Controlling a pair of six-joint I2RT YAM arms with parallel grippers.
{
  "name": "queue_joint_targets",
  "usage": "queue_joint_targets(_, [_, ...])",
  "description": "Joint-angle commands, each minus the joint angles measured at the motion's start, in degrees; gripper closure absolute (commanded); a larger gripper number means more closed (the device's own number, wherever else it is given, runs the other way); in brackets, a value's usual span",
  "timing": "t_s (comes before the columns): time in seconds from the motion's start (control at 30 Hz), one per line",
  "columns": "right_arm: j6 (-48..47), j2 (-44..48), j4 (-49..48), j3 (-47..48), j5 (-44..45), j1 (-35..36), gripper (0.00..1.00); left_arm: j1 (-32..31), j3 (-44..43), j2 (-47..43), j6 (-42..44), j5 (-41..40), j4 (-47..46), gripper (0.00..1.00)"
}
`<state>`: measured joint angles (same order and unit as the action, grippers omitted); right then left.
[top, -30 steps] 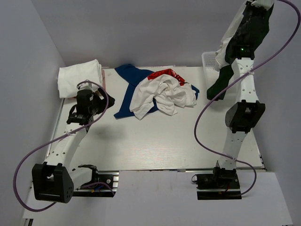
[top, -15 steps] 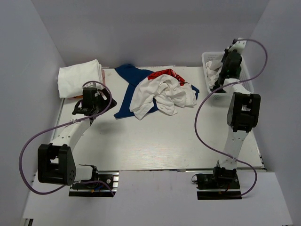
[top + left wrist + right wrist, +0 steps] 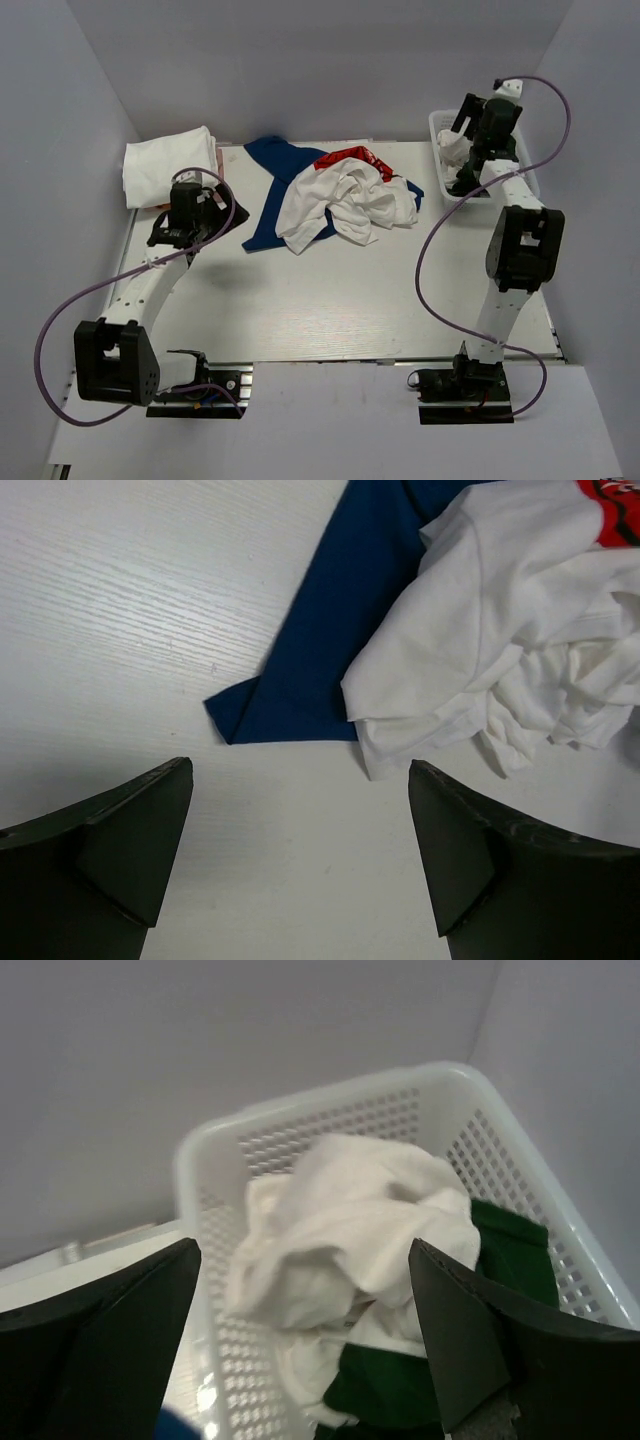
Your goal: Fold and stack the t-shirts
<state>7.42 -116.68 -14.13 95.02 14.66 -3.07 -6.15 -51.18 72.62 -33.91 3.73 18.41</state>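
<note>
The heap's red far edge (image 3: 368, 157) lies uncovered atop the navy t-shirt. Next, my right gripper goes left in the top view, then down onto that red edge.
A heap of t-shirts lies at the table's back middle: a navy blue one (image 3: 272, 163) (image 3: 330, 630) and a crumpled white one with a red print (image 3: 352, 158) (image 3: 610, 510). A folded white t-shirt (image 3: 165, 165) sits at the back left. My left gripper (image 3: 213, 212) (image 3: 300, 800) hovers open over bare table just left of the heap, holding nothing. My right gripper (image 3: 463, 125) (image 3: 300, 1270) is open above the white basket (image 3: 434, 125) (image 3: 330, 1095). In the basket a white t-shirt (image 3: 350, 1210) lies on a dark green one (image 3: 510, 1250), both free of the fingers.
The basket stands at the table's back right corner against the wall. Grey walls close the table (image 3: 330, 290) on the left, back and right. Purple cables loop beside both arms.
My right arm came down from high up with the white and dark green t-shirts, reached the basket and opened; the cloth now lies in it. My left gripper shifted slightly.
</note>
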Motion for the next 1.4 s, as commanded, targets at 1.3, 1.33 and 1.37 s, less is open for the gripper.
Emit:
queue_joint_targets(1.3, [-6.9, 15.1, 16.2, 6.8, 2.0, 29.4, 1.00, -0.9, 7.9, -14.8, -1.3, 11.7, -2.6, 0.00])
queue_joint_targets(1.33, [-7.2, 17.8, 14.9, 6.1, 3.0, 29.2, 1.00, -0.9, 7.9, -14.8, -1.3, 11.7, -2.1, 0.00])
queue_joint_targets(1.37, [-7.1, 18.9, 12.7, 5.5, 3.8, 29.0, 1.00, -0.9, 7.9, -14.8, -1.3, 11.7, -2.1, 0.00])
